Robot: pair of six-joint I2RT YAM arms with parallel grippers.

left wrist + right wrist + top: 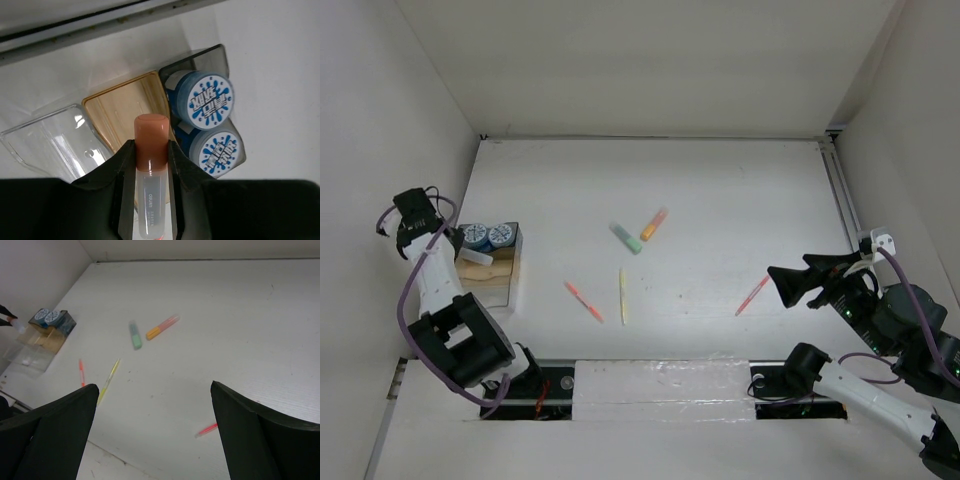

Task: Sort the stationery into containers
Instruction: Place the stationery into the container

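Observation:
My left gripper lowers the stubby highlighter next into the tan tray, where it is empty beside the cylinders [488, 269] [131, 116], then releases the highlighter.
My left gripper [150, 155] is shut on a stubby highlighter [151, 145] with a peach-orange cap and a clear body. It holds it just above the tan tray [120, 107] at the table's left [505, 285]. Two blue-and-white cylinders [210, 97] [219, 151] stand in the tray's end compartment. A green-grey highlighter [625, 237] and an orange one [654, 223] lie mid-table. An orange-red pen [584, 301] and a yellow pen [622, 296] lie nearer the front. My right gripper [782, 280] is open and empty, above a pink pen [206, 430].
White walls close in the table on the left, back and right. A metal rail [840, 190] runs along the right edge. The tray's clear compartment [50, 140] holds nothing.

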